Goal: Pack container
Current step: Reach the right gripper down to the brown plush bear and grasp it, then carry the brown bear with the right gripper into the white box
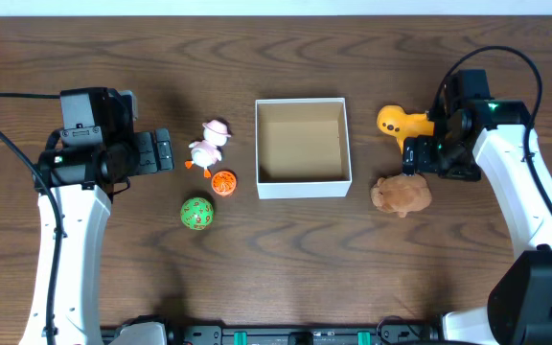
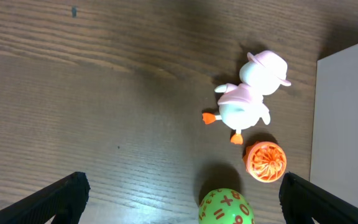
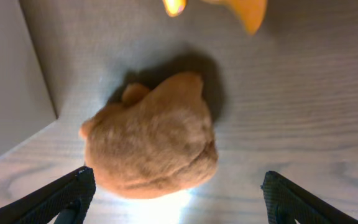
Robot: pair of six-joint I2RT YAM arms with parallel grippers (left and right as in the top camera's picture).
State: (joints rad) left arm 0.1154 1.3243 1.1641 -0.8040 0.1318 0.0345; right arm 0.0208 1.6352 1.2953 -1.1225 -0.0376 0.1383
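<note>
My open right gripper lowers its fingers down and left in the overhead view astride the plush's brown body [image 1: 402,195] [image 3: 154,142] next, since the plush lies there.
The container [image 1: 302,183], a square box with white walls and an empty brown inside, sits at the table's middle; its white wall shows in the left wrist view [image 2: 344,118] and the right wrist view [image 3: 8,81]. Left of it lie a pink-and-white duck [image 1: 208,145] [image 2: 248,99], an orange ball [image 1: 223,182] [image 2: 265,161] and a green number ball [image 1: 197,214] [image 2: 226,208]. Right of it lie a yellow toy [image 1: 399,122] [image 3: 229,7] and a brown plush [image 1: 401,195] [image 3: 151,137]. My left gripper [image 1: 161,151] [image 2: 182,199] is open, left of the duck. My right gripper [image 1: 418,155] [image 3: 179,199] is open above the plush.
The dark wooden table [image 1: 286,278] carries only these toys and the box. Black cables run from both arms near the left and right edges.
</note>
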